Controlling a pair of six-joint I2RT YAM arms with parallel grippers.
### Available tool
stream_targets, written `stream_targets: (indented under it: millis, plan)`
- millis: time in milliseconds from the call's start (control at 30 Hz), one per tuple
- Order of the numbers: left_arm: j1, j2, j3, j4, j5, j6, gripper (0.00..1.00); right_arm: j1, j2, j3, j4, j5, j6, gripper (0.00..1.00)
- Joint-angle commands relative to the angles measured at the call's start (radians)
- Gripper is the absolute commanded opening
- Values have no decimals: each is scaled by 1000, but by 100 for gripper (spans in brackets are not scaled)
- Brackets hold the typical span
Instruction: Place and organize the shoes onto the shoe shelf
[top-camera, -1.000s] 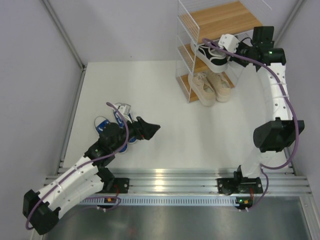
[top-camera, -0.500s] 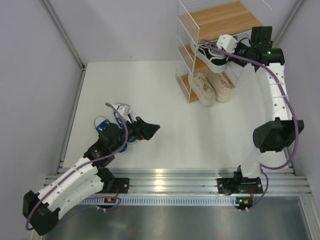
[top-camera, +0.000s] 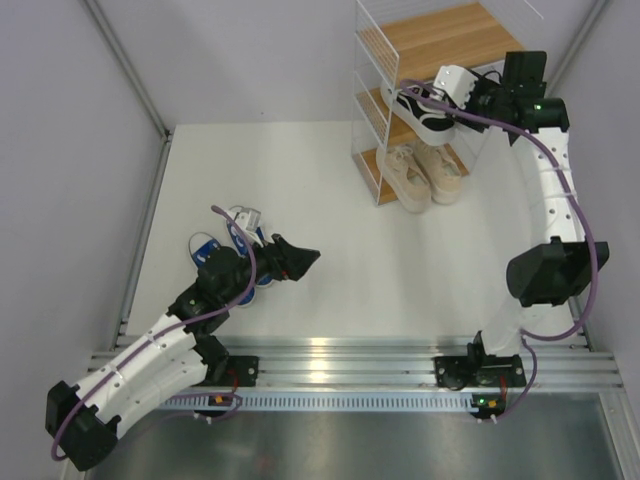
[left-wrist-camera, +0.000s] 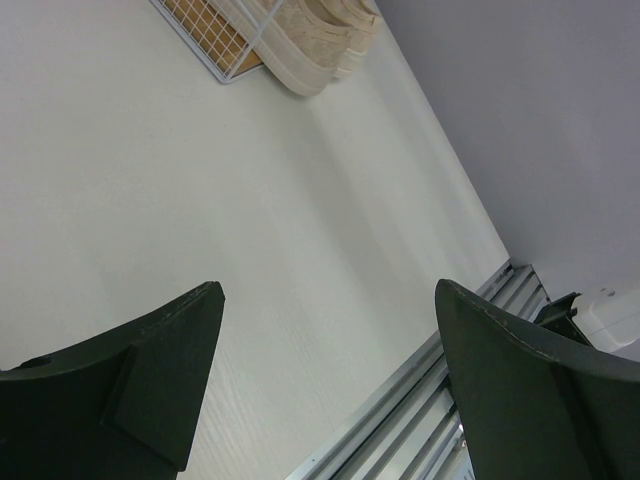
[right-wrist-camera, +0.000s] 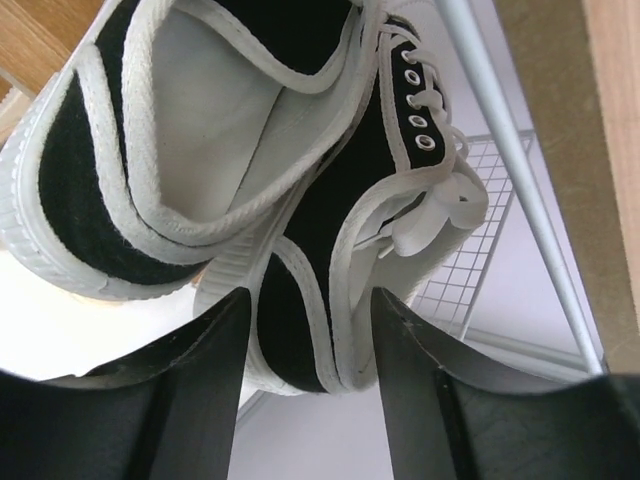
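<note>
The blue pair isn't on the shelf yet. I will move my left gripper to the left in the top view next and down onto the top of the blue shoe nearer the shelf.
The shoe shelf (top-camera: 440, 40) stands at the back right. Two black shoes (top-camera: 415, 110) rest on its middle tier and a beige pair (top-camera: 425, 175) on the bottom one. My right gripper (top-camera: 447, 105) sits at the black pair. In the right wrist view its jaws (right-wrist-camera: 312, 295) are open on either side of one black shoe's heel (right-wrist-camera: 330, 230), the other black shoe (right-wrist-camera: 100, 200) beside it. Two blue shoes (top-camera: 243, 228) lie on the table at the left, partly hidden by my left arm. My left gripper (top-camera: 300, 258) is open and empty (left-wrist-camera: 328, 285).
White wire of the shelf (right-wrist-camera: 520, 200) runs close on the right of the held-off shoe. The beige pair (left-wrist-camera: 310, 40) and the shelf's foot show far ahead of the left gripper. A metal rail (top-camera: 340, 360) edges the table's near side; grey walls close in both sides.
My right gripper's jaws have come apart from the black shoe's heel, and that wrist has shifted slightly back. The shoe stays on the middle tier. The left arm has not moved.
</note>
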Motion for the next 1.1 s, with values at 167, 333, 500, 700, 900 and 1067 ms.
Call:
stream_targets:
  millis: [167, 333, 500, 700, 900, 1067]
  plan:
    - [5, -20, 5, 39, 8, -9, 92, 7, -101, -37, 50, 9, -4, 65]
    - [5, -22, 16, 18, -2, -3, 92, 3, -174, -82, 64, 7, 3, 71]
    - [5, -19, 52, -51, -54, 18, 93, 0, -306, -168, 67, -17, 43, 79]
    - [5, -10, 129, -268, -279, 57, 98, -2, -530, -381, 46, -115, 251, 90]
    - [7, 39, 209, -436, -504, 52, 98, -3, -728, -746, 55, -434, 489, 96]
    - [80, 212, 285, -540, -492, 5, 97, -16, -800, -1032, 165, -557, 574, 97]
